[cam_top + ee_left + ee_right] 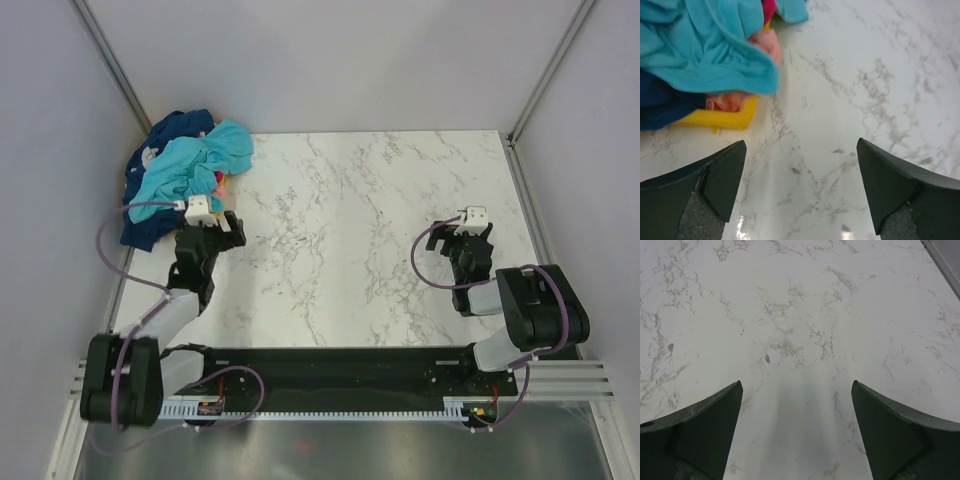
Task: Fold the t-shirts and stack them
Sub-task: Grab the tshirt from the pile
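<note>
The left gripper moves outward past the tray's corner onto the turquoise fold (202,174) (741,26) beside the red cloth next, since the shirt lies outward of its open fingertips.
A crumpled turquoise t-shirt (195,160) lies on top of a heap at the table's far left corner, over a navy shirt (150,215) and a bit of red and pink cloth (220,182). In the left wrist view the turquoise shirt (705,45) covers pink cloth (730,100) and navy cloth (660,107). My left gripper (228,228) is open and empty, just in front of the heap, over bare table. My right gripper (472,238) is open and empty at the right side, over bare marble. Its fingers (705,430) frame only table.
A yellow plastic tray (720,119) sits under the heap; one corner shows. The table is white marble (370,220), with grey walls (60,150) close at left, right and back. A black rail (330,365) runs along the near edge.
</note>
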Motion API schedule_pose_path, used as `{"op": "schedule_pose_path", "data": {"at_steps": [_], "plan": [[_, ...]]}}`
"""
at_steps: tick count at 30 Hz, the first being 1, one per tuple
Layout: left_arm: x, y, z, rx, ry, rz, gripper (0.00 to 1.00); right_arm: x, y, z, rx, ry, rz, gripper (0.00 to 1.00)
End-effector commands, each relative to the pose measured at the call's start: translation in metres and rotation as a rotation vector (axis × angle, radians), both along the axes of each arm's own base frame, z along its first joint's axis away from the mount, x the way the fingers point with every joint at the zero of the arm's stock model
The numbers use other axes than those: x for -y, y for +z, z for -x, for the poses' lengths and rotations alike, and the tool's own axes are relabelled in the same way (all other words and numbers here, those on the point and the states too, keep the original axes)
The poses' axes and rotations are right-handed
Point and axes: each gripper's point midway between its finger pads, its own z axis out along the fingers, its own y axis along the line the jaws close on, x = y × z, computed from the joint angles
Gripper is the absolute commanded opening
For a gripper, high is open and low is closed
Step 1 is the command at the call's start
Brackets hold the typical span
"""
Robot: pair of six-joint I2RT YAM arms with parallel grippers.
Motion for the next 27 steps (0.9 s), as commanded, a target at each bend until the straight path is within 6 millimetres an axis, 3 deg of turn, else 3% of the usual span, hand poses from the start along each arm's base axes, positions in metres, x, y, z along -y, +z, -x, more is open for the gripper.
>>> {"op": "schedule_pose_path", "data": {"at_steps": [1, 2, 3, 4, 5, 7, 8, 9, 11, 12, 14, 16, 23, 24, 25, 27], "plan": [[0.002, 0.092, 0.015, -0.07, 0.122, 0.261, 1.0, -0.002, 0.012, -0.005, 0.043, 0.005, 0.005, 0.98], [0.021, 0.118, 0.018, -0.024, 0.029, 0.343, 1.0, -0.002, 0.012, -0.005, 0.044, 0.006, 0.004, 0.98], [0.026, 0.118, 0.023, -0.012, 0.011, 0.383, 1.0, -0.002, 0.012, -0.005, 0.044, 0.005, 0.005, 0.98], [0.03, 0.131, 0.029, 0.027, -0.013, 0.435, 1.0, -0.002, 0.012, -0.005, 0.043, 0.005, 0.006, 0.98], [0.032, 0.127, 0.032, -0.002, 0.012, 0.528, 1.0, -0.002, 0.012, -0.005, 0.043, 0.003, 0.005, 0.98], [0.037, 0.137, 0.033, -0.015, -0.014, 0.564, 1.0, -0.002, 0.012, -0.005, 0.044, 0.005, 0.005, 0.98], [0.037, 0.124, 0.035, -0.087, 0.015, 0.574, 1.0, -0.002, 0.011, -0.005, 0.041, 0.005, 0.005, 0.98], [0.03, 0.138, 0.031, -0.082, 0.056, 0.572, 1.0, -0.002, 0.013, -0.005, 0.046, 0.004, 0.006, 0.98], [0.003, 0.126, 0.021, -0.128, 0.222, 0.504, 1.0, -0.002, 0.012, -0.004, 0.046, 0.002, 0.01, 0.98], [-0.006, 0.135, 0.02, -0.149, 0.271, 0.472, 1.0, -0.003, 0.013, -0.004, 0.047, 0.006, 0.011, 0.98], [-0.021, 0.129, 0.013, -0.217, 0.354, 0.389, 1.0, -0.003, 0.012, -0.004, 0.044, 0.004, 0.012, 0.98], [-0.026, 0.122, 0.001, -0.321, 0.4, 0.344, 0.97, -0.003, 0.013, -0.005, 0.049, 0.004, 0.011, 0.98], [-0.05, 0.096, -0.044, -0.418, 0.499, 0.297, 0.93, -0.004, 0.012, -0.004, 0.044, 0.006, 0.013, 0.98], [-0.052, 0.099, -0.051, -0.412, 0.499, 0.301, 0.91, -0.003, 0.012, -0.004, 0.046, 0.003, 0.013, 0.98], [-0.053, 0.084, -0.059, -0.453, 0.504, 0.288, 0.88, -0.003, 0.013, -0.004, 0.047, 0.003, 0.013, 0.98], [-0.052, 0.081, -0.07, -0.464, 0.498, 0.281, 0.84, -0.004, 0.013, -0.004, 0.047, 0.004, 0.012, 0.98]]}}
